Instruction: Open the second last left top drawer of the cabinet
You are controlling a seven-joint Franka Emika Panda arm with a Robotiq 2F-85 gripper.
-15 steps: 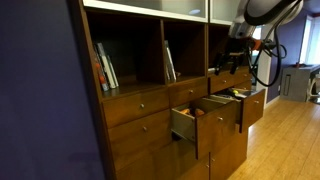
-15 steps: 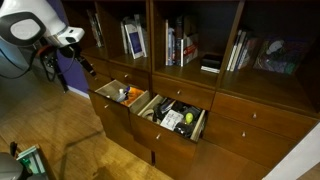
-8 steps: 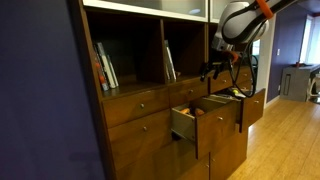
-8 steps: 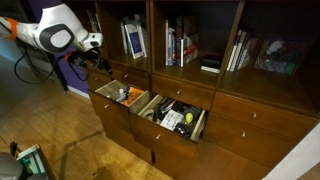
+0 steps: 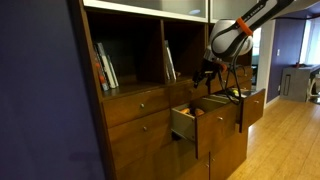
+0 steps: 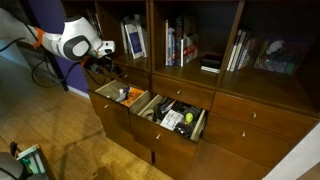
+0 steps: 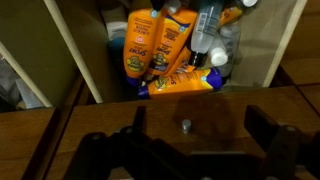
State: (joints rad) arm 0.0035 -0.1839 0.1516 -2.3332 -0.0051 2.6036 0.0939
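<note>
The small round metal knob (image 7: 186, 125) is the only part that sticks out from the flat drawer front. I should move my gripper in toward the cabinet's front next and close around that knob.
The cabinet (image 5: 140, 135) (image 6: 262, 128) is a big reddish-brown wall unit with book cubbies over rows of knobbed drawers. In the wrist view a flat, closed wooden drawer front (image 7: 215, 105) fills the lower half, with its small round metal knob (image 7: 186, 125) at centre. My gripper (image 7: 200, 132) is open and empty. Its dark fingers stand either side of the knob, close in front of it, without gripping. In both exterior views the gripper (image 5: 207, 72) (image 6: 110, 68) is at the cabinet face just above an open drawer.
Two deeper drawers stand pulled out. One (image 6: 120, 95) (image 5: 243, 98) holds orange bottles (image 7: 160, 45) and lies right by the gripper. The other (image 6: 175, 118) (image 5: 195, 115) holds mixed items. Books stand in the cubbies (image 6: 180, 45). A wood floor (image 5: 285, 140) lies in front.
The arm has swung in from the side toward the cabinet. The gripper now sits at the drawer row above the open drawer with the bottles. The drawers have not moved.
</note>
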